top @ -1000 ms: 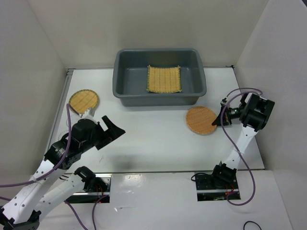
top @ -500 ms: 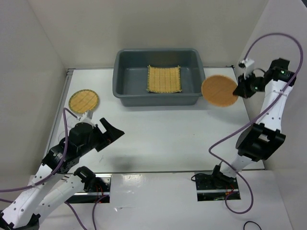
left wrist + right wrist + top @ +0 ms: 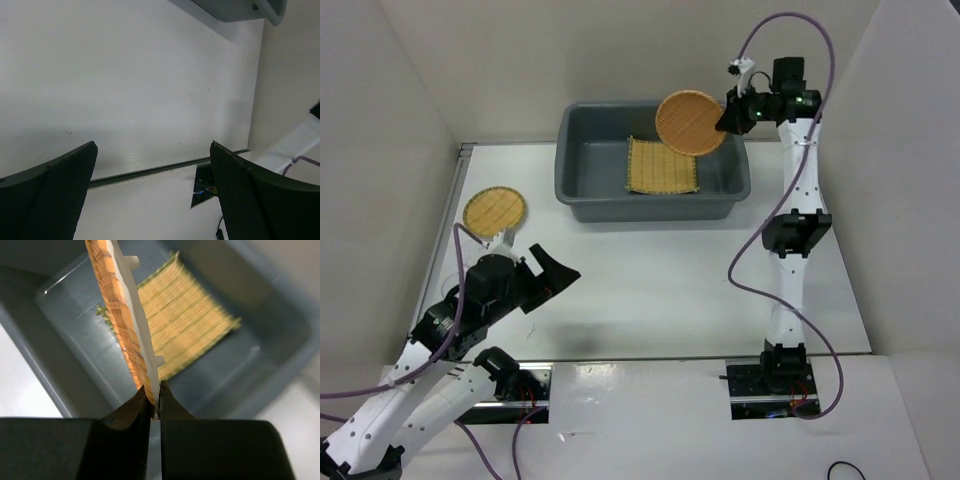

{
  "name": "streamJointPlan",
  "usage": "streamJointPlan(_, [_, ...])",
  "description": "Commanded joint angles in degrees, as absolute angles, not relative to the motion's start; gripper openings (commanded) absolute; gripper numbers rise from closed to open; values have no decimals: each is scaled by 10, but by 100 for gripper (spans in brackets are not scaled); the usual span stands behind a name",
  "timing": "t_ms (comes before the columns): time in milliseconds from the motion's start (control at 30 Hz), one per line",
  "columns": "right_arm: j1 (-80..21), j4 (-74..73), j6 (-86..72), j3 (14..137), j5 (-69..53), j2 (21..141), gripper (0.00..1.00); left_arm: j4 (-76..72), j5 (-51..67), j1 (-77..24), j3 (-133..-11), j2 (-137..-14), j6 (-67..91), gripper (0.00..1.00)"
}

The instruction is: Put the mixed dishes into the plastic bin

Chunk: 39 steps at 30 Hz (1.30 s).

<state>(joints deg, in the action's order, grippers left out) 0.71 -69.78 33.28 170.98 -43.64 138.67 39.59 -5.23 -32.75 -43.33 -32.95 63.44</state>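
Note:
My right gripper carries the disc left in the top view to the yellow mat [image 3: 658,172] [image 3: 185,320] next, which lies flat below, then lowers the disc and releases it.
The dark grey plastic bin [image 3: 582,195] stands at the back of the table with the square yellow woven mat [image 3: 658,172] lying flat inside. My right gripper [image 3: 724,118] is shut on the edge of the orange-brown woven disc [image 3: 688,122] and holds it on edge above the bin's right half. In the right wrist view the disc [image 3: 117,315] stands between my shut fingers [image 3: 155,399], over the bin floor [image 3: 75,330] and the mat [image 3: 185,320]. The yellow-tan disc [image 3: 495,210] lies on the table at the left. My left gripper [image 3: 555,273] is open and empty over the table [image 3: 125,75]. The glass cups are not clearly visible.
White walls enclose the table on the left, back and right. The bin's corner [image 3: 240,9] shows at the top of the left wrist view. A dark seam [image 3: 150,171] marks the table's near edge, with the arm mounts below it.
My right arm lifted the orange-brown disc off the table at the right, carried it up and left, and now holds it above the bin. The left arm barely moved.

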Motion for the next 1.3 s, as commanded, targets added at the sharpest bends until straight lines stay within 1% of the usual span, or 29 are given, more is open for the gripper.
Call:
streamJointPlan(0, [-14, -657, 208, 1753, -466, 1435, 0, 409, -60, -324, -425, -290, 661, 100])
streamJointPlan(33, [-23, -657, 165, 1780, -466, 1482, 0, 417, -67, -324, -425, -273, 669, 100])
streamJointPlan(133, [-35, -598, 95, 1759, -482, 1499, 0, 431, -73, -324, -418, -239, 691, 100])
streamJointPlan(233, [-55, -577, 59, 1796, -469, 1546, 0, 444, -78, -324, -406, -217, 702, 100])
streamJointPlan(267, [-55, -569, 53, 1786, -468, 1551, 0, 444, -78, -324, -406, -217, 708, 100])
streamJointPlan(500, [-80, -503, 12, 1775, -391, 1608, 0, 433, -78, -324, -396, -224, 714, 100])
streamJointPlan(700, [-69, -482, -36, 1793, -303, 1651, 0, 433, -78, -324, -396, -229, 719, 100])
streamJointPlan(767, [-69, -473, -36, 1793, -260, 1651, 0, 433, -78, -324, -389, -229, 725, 100])
streamJointPlan(833, [-74, -486, -28, 1793, -248, 1664, 0, 428, -78, -324, -383, -229, 725, 100])
streamJointPlan(867, [-74, -486, -23, 1793, -248, 1664, 2, 428, -78, -324, -383, -224, 725, 100])
streamJointPlan(967, [-74, -498, -30, 1793, -236, 1669, 13, 433, -78, -324, -383, -224, 730, 100])
streamJointPlan(1067, [-74, -519, -37, 1793, -208, 1674, 16, 433, -83, -324, -388, -229, 730, 100])
streamJointPlan(1100, [-74, -524, -42, 1787, -199, 1674, 19, 433, -83, -324, -388, -229, 730, 100])
streamJointPlan(1133, [-74, -529, -42, 1787, -188, 1674, 29, 433, -83, -324, -395, -235, 725, 100])
streamJointPlan(1200, [-74, -537, -42, 1770, -171, 1674, 39, 433, -89, -324, -402, -241, 719, 100])
streamJointPlan(1233, [-74, -537, -48, 1764, -165, 1674, 53, 433, -96, -324, -402, -248, 719, 100])
streamJointPlan(1267, [-74, -543, -48, 1757, -159, 1669, 60, 433, -96, -324, -415, -248, 714, 100])
